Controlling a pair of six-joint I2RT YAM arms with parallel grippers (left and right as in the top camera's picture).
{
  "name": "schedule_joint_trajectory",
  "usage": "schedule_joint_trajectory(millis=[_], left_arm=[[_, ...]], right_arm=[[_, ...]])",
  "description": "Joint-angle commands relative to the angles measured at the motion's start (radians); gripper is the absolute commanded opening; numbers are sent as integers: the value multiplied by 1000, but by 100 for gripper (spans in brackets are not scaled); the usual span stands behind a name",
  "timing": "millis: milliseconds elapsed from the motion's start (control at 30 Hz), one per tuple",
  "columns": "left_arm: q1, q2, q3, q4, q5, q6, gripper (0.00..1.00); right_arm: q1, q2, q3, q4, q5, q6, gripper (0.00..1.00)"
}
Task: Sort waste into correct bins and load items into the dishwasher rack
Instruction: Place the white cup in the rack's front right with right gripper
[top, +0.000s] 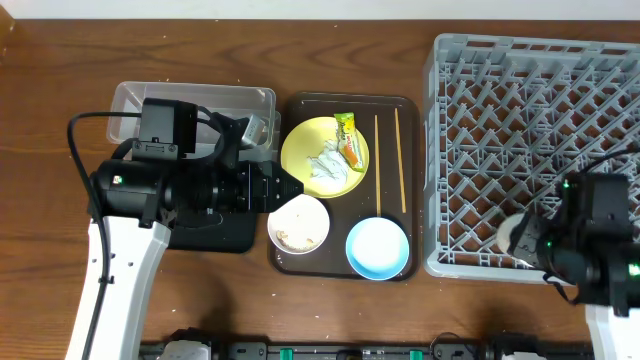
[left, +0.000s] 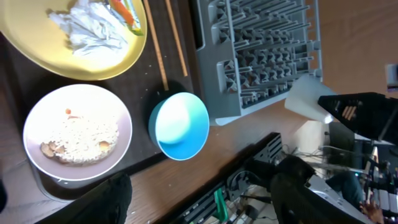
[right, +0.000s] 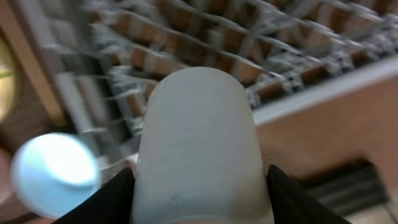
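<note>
The pegs just inside the grey rack's front edge are empty, so my right gripper should move down toward them next and let go of the white cup (top: 515, 238) there.
My left gripper (top: 290, 190) (left: 199, 199) is open and empty, above the white bowl (top: 298, 224) (left: 78, 134) that holds rice-like scraps. The pale-yellow plate (top: 322, 155) (left: 37, 37) carries white tissue (top: 328, 165) (left: 87, 28) and the green-and-orange wrapper (top: 347, 138). Two chopsticks (top: 378, 150) (left: 158, 50) lie beside it. The light-blue bowl (top: 378, 247) (left: 180, 124) (right: 53, 174) sits at the tray's front right. My right gripper (top: 530, 245) (right: 199, 186) is shut on a white cup (top: 515, 238) (right: 199, 137) at the front edge of the grey rack (top: 530, 150) (left: 261, 50) (right: 205, 43).
The dishes sit on a dark brown serving tray (top: 300, 105). The clear tub (top: 195, 100) stands at the back left. The black tray (top: 215, 238) lies in front of it, mostly under my left arm.
</note>
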Motion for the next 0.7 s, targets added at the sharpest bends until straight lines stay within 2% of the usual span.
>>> schedule_joint_trajectory(millis=[0,300,333,400,433,667], left_arm=[[0,-3,-3,-4,-16,10,74],[0,-3,-3,-28,-16,10,75],[0,-4,-3,-28,-16,10,75],[0,-5,-3,-29,-16,10,75],[0,-6,-3,-29,-16,10,75],[0,-8,-3,-31,-16,11,75]], right_arm=[[-6,47,16,-11,117,53,41],[-51,219,4,-18,94,33,44],[-51,235,2,-18,98,33,48],[-52,259,-1,6,122,34,79],[-54,268,-2,28,132,34,84],[-58,243,2,112,94,32,86]])
